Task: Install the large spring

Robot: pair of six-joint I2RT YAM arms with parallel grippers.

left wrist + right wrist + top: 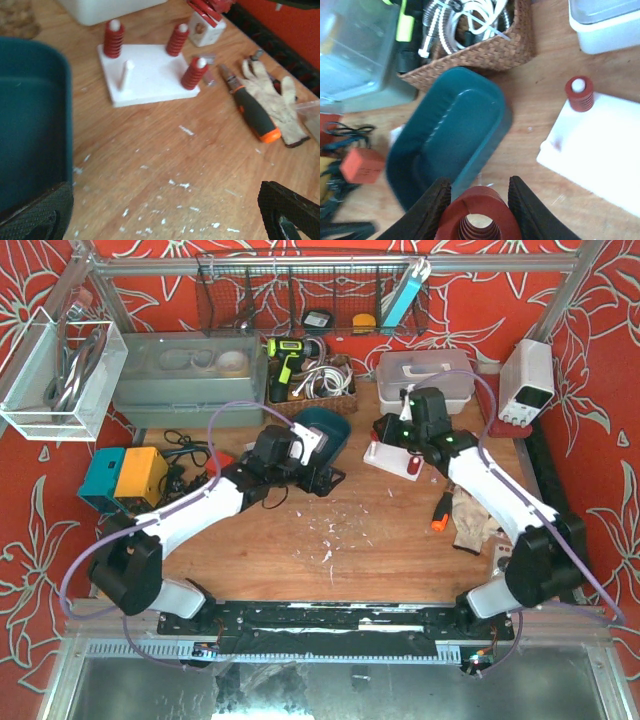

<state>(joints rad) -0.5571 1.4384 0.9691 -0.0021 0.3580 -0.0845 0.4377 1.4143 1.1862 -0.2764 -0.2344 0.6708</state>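
Next, my right gripper moves down over the baseplate's bare white peg [374, 450] [549, 146], slides the red spring onto it and releases, as the others already carry springs.
The large red spring [479, 216] sits between my right gripper's [480, 189] fingers, end-on to the camera, above the table between the teal tray [447, 137] and the white baseplate [600, 145]. In the left wrist view the baseplate [150, 75] has three red springs on its pegs and one bare white peg [127, 74] at its near left. My left gripper [165, 202] is wide open and empty, low over bare wood beside the teal tray [30, 125]. In the top view the right gripper [385, 430] hovers by the baseplate's [388, 457] left end.
An orange-handled tool [255, 117] and a work glove [272, 97] lie right of the baseplate. A wicker basket of cables [485, 47] and a white lidded box [605, 25] stand behind. A small white block [205, 31] sits by the baseplate's far corner.
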